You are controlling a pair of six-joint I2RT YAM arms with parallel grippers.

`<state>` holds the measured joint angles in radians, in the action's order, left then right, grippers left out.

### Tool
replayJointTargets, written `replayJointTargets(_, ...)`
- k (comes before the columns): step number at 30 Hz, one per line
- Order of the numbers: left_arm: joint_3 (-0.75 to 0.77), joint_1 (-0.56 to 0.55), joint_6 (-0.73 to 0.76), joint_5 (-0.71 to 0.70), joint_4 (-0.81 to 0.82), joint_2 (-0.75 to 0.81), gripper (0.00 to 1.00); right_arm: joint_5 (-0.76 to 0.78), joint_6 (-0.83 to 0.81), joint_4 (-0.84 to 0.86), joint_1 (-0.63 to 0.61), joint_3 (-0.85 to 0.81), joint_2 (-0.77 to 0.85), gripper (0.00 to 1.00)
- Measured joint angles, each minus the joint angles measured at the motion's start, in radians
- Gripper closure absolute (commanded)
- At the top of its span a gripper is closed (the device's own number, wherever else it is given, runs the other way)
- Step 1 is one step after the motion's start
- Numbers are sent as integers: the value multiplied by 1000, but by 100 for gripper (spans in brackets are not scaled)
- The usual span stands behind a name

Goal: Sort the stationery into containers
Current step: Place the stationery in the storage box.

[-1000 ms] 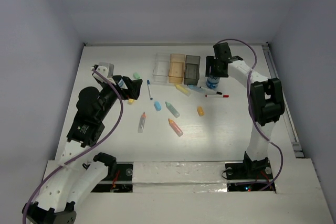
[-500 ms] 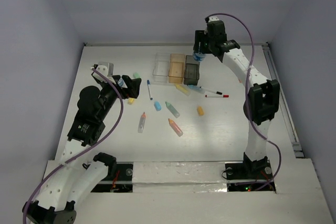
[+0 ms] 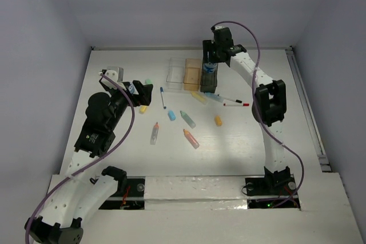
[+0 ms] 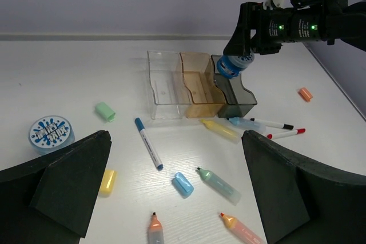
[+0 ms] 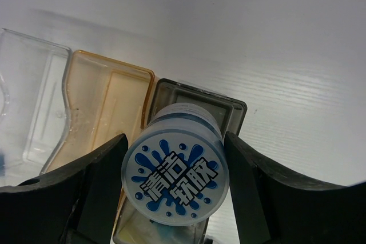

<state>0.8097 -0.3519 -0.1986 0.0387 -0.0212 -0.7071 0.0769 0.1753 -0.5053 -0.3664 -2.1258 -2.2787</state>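
Note:
My right gripper will stay over the open dark grey bin (image 5: 222,108) next and open its fingers to let go of the round blue-white tub (image 5: 175,170), which is already hanging above that bin.
My right gripper (image 3: 210,61) is shut on a round blue-white tub (image 5: 175,170) and holds it just above the dark grey bin (image 5: 235,107). That bin ends a row with the orange bin (image 3: 192,72) and the clear bin (image 3: 175,74). My left gripper (image 4: 176,136) hangs open and empty over the left of the table. Below it lie a blue-capped pen (image 4: 148,143), a blue cap (image 4: 183,184) and a green marker (image 4: 219,184). A second tub stands upright at the left.
A yellow marker (image 3: 199,97), a blue marker (image 3: 213,98), a black-capped pen (image 3: 231,99) and a red-capped pen (image 3: 236,104) lie in front of the bins. Two orange markers (image 3: 191,138) (image 3: 154,133) and green (image 3: 148,82), yellow (image 3: 143,108) and orange (image 3: 218,120) caps are scattered around.
My right gripper has lifted the tub off the table at the right of the bins and carried it left, over the dark grey bin. The left arm has stayed put.

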Motion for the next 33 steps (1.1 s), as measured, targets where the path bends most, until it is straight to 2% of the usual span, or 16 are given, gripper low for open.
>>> replayJointTargets(11,0,0,-1,-11,0,-10,1,38,-23,-3,0,-40,-32,65)
replayJointTargets(13,0,0,-2,-14,0,-10,1,47,-27,-3,0,-50,-45,61)
replayJointTargets(14,0,0,-2,-15,0,-10,1,50,-29,-3,0,-57,-51,58)
replayJointTargets(15,0,0,-3,-16,0,-10,1,53,-31,-3,0,-64,-59,50)
replayJointTargets(17,0,0,-6,-18,0,-11,1,59,-34,-3,0,-79,-77,40)
replayJointTargets(18,0,0,-8,-18,0,-11,1,61,-34,-3,0,-87,-88,29)
replayJointTargets(22,0,0,-18,-23,0,-12,1,65,-35,1,0,-92,-113,7)
replayJointTargets(27,0,1,-28,-48,0,-18,1,41,-28,28,0,-105,-113,0)
replayJointTargets(33,1,15,-56,-103,-3,-81,1,-26,-1,79,0,-49,-45,0)
